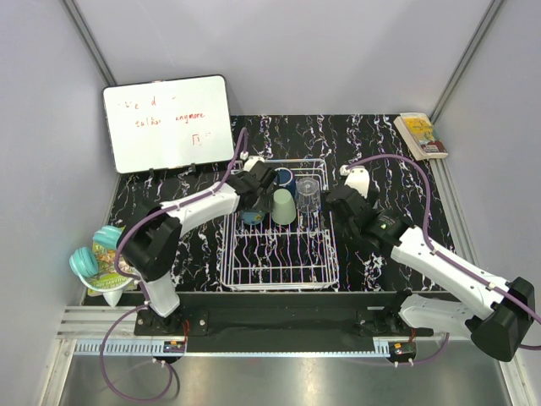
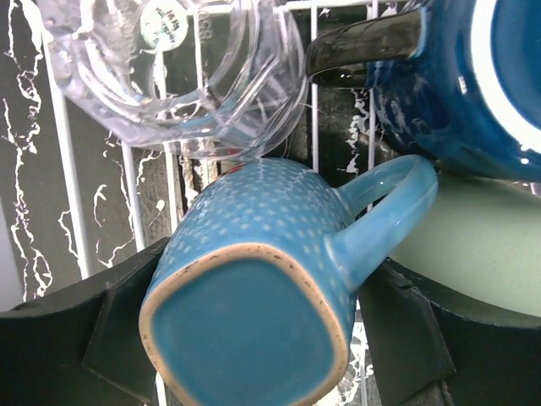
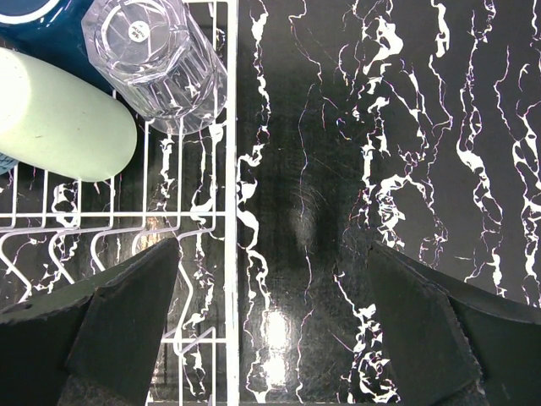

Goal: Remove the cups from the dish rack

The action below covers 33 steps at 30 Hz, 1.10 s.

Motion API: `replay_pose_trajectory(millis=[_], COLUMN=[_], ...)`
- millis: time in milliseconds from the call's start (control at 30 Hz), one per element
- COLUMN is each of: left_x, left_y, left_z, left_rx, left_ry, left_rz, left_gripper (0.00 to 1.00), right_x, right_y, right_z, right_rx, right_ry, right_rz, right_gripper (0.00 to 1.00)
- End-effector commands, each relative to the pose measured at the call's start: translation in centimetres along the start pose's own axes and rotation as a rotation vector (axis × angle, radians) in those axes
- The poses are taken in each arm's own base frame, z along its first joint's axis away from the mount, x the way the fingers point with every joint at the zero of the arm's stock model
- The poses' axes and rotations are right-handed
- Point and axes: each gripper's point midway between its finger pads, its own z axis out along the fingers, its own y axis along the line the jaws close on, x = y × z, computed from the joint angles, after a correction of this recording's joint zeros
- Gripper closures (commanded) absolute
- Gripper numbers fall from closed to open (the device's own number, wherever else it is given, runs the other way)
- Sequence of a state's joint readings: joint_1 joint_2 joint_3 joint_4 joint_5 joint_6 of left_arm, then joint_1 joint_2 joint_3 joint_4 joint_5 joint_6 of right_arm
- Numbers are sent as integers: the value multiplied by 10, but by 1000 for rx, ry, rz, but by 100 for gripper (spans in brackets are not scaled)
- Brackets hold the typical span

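Note:
The light blue mug is between my other gripper's fingers, to the left of my right gripper in the top view. I will raise my right gripper and tilt it toward the mug.
The white wire dish rack (image 1: 279, 262) sits mid-table. My left gripper (image 1: 254, 201) is around the upturned light blue mug (image 2: 254, 288) in the rack's far left, with one finger on either side of the mug. A clear glass (image 2: 169, 68) lies just beyond the mug. The navy mug (image 1: 285, 179), pale green tumbler (image 1: 284, 206) and another clear glass (image 1: 309, 188) stand beside it. My right gripper (image 3: 275, 321) is open and empty over the rack's right rim (image 3: 226, 254).
A whiteboard (image 1: 169, 123) leans at the back left. A book (image 1: 420, 135) lies at the back right. Turquoise ribbed round things (image 1: 93, 254) sit off the table's left edge. Black marbled tabletop (image 3: 380, 127) shows to the right of the rack.

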<state>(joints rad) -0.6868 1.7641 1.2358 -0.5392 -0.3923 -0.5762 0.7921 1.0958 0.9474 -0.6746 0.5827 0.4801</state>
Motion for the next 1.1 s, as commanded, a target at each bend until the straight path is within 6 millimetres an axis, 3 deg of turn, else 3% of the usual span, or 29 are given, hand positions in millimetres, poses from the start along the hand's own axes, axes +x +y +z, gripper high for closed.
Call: replay_pose_trajectory(millis=[0,33,300,633,900,1067], left_x=[-16,-19,-42,-86,-91,-103], left_y=[9,10,21,10,-25,-53], left_z=[-17,-19,-50,-118,-156,-192], left_rx=[-9,-12,-14,155,426,656], left_ry=[-68,-78,-166,-293,-317,-401], left_rz=[-12,-14,-6,-30,-42,-58], left_gripper=[90,100,100,100,100,100], right_x=[-7,-7,-11,-26,-42,-54], right_y=[6,6,6,9,12,20], right_z=[-2,-2,-4,-12,-27,-41], right_rx=[-23,-24,-28,-49,-105,-189], right_ry=[-32,-33,-45,-76,-125,-171], right_rz=[44,45,46,74,109,169], right_gripper=[0,0,0,0,0,0])
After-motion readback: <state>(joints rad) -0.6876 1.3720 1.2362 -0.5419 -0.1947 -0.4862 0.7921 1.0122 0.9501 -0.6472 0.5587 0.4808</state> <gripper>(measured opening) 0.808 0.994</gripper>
